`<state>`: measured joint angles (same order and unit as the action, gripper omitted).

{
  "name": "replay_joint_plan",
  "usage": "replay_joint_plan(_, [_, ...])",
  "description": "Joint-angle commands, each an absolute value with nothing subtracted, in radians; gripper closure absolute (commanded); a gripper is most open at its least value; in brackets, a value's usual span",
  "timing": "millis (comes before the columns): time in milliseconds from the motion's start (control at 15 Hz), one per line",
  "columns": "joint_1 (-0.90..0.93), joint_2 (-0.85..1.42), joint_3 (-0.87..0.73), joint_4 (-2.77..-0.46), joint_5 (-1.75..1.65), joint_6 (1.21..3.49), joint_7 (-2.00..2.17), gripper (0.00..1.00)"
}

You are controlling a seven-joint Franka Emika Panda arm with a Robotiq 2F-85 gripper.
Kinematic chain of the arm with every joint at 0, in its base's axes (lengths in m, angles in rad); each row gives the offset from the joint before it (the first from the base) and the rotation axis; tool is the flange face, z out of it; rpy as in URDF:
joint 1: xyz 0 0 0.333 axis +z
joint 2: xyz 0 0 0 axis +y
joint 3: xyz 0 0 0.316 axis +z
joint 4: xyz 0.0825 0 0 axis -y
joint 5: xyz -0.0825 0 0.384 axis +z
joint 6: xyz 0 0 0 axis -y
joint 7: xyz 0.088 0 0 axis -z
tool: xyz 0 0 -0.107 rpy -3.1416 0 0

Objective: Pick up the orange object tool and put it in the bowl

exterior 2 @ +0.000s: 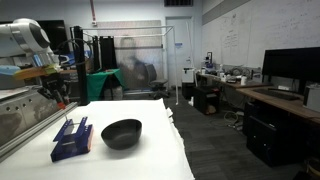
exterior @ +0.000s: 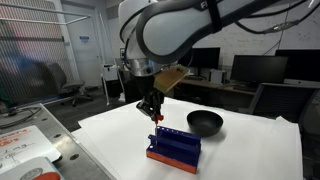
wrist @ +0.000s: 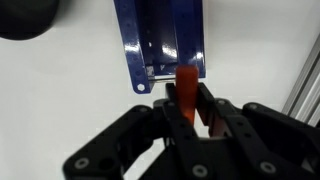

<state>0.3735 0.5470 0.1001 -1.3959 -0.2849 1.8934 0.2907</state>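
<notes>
The robot will next lift its gripper, carry the orange tool [wrist: 187, 85] over the black bowl [wrist: 26, 15] and lower it inside to release it, because the tool is still hanging over the blue rack.
My gripper [wrist: 190, 100] is shut on the orange tool [wrist: 187, 85], a slim orange-red stick held upright between the fingers. It hangs just above the near end of the blue rack [wrist: 165, 40]. In both exterior views the gripper [exterior: 152, 108] [exterior 2: 66, 108] is above the blue rack [exterior: 175, 145] [exterior 2: 72, 138], and the tool shows as a small red tip [exterior: 156, 117]. The glossy black bowl [exterior: 204, 122] [exterior 2: 121, 132] sits on the white table beside the rack. Part of the bowl shows in the wrist view's top left corner [wrist: 25, 18].
The white table [exterior: 250, 150] [exterior 2: 140, 160] carries the rack and bowl. A metal frame and bench stand to one side [exterior: 30, 140]. Desks with monitors [exterior: 258, 70] [exterior 2: 290, 68] lie beyond the table. A metal rail [wrist: 305, 85] runs along the wrist view's right edge.
</notes>
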Motion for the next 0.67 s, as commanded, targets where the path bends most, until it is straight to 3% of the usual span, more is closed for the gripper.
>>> replay_joint_plan(0, [0.390,0.406,0.091,-1.444,-0.309,1.821,0.327,0.89])
replay_joint_plan(600, [0.365,0.300,0.059,-1.517,-0.508,1.595,0.615,0.90])
